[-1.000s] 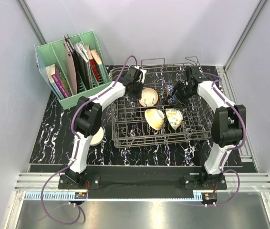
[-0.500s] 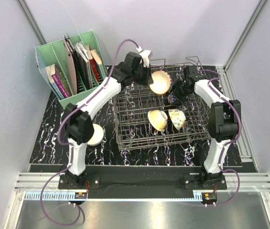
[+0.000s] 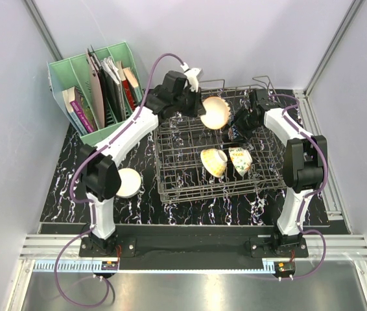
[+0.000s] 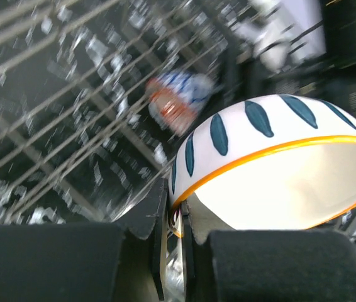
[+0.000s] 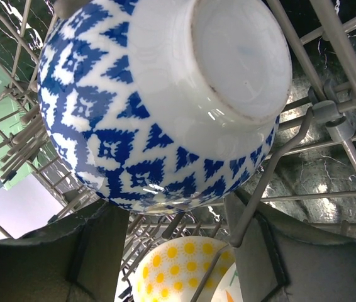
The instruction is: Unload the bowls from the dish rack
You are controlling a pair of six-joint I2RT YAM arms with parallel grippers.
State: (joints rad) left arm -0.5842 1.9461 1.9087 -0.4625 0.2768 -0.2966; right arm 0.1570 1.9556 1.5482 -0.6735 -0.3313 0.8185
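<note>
I will move my left gripper back, to the left in the top view and down, and let go of the striped bowl inside the cream-white bowl (image 3: pixel 128 183), because the cream-white bowl is empty.
My left gripper (image 3: pixel 193 97) is shut on the rim of the dark-striped white bowl (image 3: pixel 214 112) and holds it in the air above the back of the grey wire dish rack (image 3: pixel 170 188). In the left wrist view the fingers (image 4: pixel 179 220) pinch the orange-edged rim of that bowl (image 4: pixel 278 170). My right gripper (image 3: pixel 238 126) is open inside the rack, its fingers either side of the lower edge of the blue-and-white patterned bowl (image 5: pixel 165 94), with a rack tine in front of one finger (image 5: pixel 272 251). Two more bowls stand in the rack: a tan-yellow one (image 3: pixel 213 162) and a floral cream one (image 3: pixel 237 160).
A cream-white bowl (image 3: pixel 126 182) sits on the black marbled table left of the rack, next to the left arm. A green file holder (image 3: pixel 96 84) with books stands at the back left. Upright tines (image 5: pixel 329 38) crowd my right gripper.
My left gripper has lifted the striped bowl up out of the rack toward the back, then drifted slightly left. The right gripper has edged closer to the blue-and-white bowl.
</note>
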